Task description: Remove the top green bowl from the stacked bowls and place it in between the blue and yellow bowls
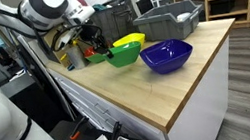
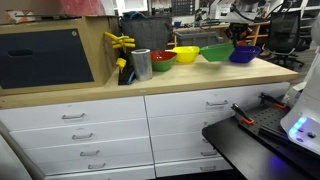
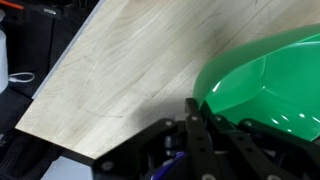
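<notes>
My gripper carries the green bowl [image 1: 121,56] outward next, since it hangs short of the gap between the yellow and blue bowls. It then goes down into that gap and releases the bowl's rim.
The top green bowl [image 1: 121,56] [image 2: 215,52] is between the yellow bowl [image 1: 128,42] [image 2: 183,53] and the blue bowl [image 1: 166,56] [image 2: 245,55] on the wooden counter. My gripper [image 1: 93,40] reaches down to its rim from the arm at the upper left. In the wrist view the black gripper [image 3: 193,106] is shut on the rim of the green bowl [image 3: 262,88], which fills the right side. The bowl hangs just above the wood. The stacked bowls [image 1: 93,57] [image 2: 162,60], green with red inside, sit to the left of the yellow one.
A grey bin [image 1: 168,17] stands at the back of the counter [image 1: 208,52]. A metal cup [image 2: 141,64] and yellow clamps [image 2: 120,45] stand beside the stack. The counter's front edge [image 3: 60,145] shows in the wrist view. Drawers [image 2: 90,130] lie below.
</notes>
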Motion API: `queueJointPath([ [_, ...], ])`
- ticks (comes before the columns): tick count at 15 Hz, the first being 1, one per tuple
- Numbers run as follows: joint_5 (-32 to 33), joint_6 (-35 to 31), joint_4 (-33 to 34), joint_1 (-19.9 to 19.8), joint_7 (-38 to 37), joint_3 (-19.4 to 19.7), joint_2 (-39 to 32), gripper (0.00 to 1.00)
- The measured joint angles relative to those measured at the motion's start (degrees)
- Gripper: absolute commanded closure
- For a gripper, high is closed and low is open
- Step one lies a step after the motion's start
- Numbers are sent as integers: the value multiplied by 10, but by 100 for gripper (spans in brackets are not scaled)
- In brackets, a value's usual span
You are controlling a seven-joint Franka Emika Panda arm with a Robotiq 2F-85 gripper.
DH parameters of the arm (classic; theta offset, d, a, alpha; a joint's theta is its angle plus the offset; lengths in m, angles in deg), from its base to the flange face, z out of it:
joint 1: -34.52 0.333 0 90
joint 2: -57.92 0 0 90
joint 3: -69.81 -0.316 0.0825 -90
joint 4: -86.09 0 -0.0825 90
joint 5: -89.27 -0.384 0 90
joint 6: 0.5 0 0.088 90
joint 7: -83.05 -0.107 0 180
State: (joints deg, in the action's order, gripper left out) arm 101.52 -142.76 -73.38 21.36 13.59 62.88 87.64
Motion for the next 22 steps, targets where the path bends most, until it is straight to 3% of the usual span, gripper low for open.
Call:
queueJointPath([
  [8,62,-14,0,-41,6,6,-2,99],
  [16,81,-119,-1,-48,6,-6,-45,99],
  [22,127,-186,10,-95,5,-28,-90,99],
])
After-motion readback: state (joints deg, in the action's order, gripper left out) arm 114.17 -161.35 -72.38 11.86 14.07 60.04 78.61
